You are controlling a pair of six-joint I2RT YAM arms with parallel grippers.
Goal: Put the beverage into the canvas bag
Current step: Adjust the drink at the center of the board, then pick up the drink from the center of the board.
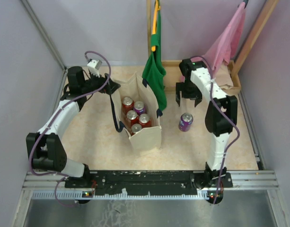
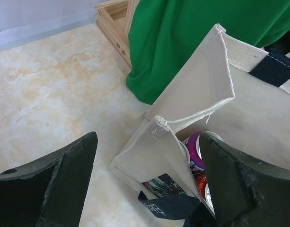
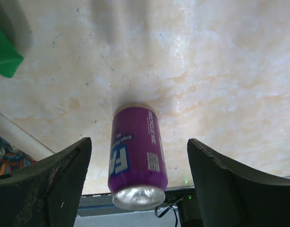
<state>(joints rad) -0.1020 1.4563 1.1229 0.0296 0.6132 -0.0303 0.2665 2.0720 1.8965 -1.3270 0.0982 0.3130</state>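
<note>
The can stands below my right gripper and nearer my base, so my right gripper needs to move down and back around the upper part of the purple can (image 1: 186,118) (image 3: 137,182).
The cream canvas bag (image 1: 147,137) with navy handles stands open mid-table and holds several cans (image 1: 134,115). A purple beverage can (image 1: 185,121) stands on the table to its right. My right gripper (image 1: 188,96) hovers just behind this can. In the right wrist view it (image 3: 139,144) is open, the purple can (image 3: 135,156) sits between the fingers, and there is a gap on each side. My left gripper (image 1: 110,87) is at the bag's back left corner. In the left wrist view it (image 2: 148,142) is open and straddles the canvas bag's (image 2: 201,85) wall.
A green cloth bag (image 1: 154,71) hangs right behind the canvas bag, and a pink cloth bag (image 1: 225,42) hangs at the back right. A wooden frame (image 1: 234,80) lies at the back right of the table. Grey walls enclose the left, the back and the right.
</note>
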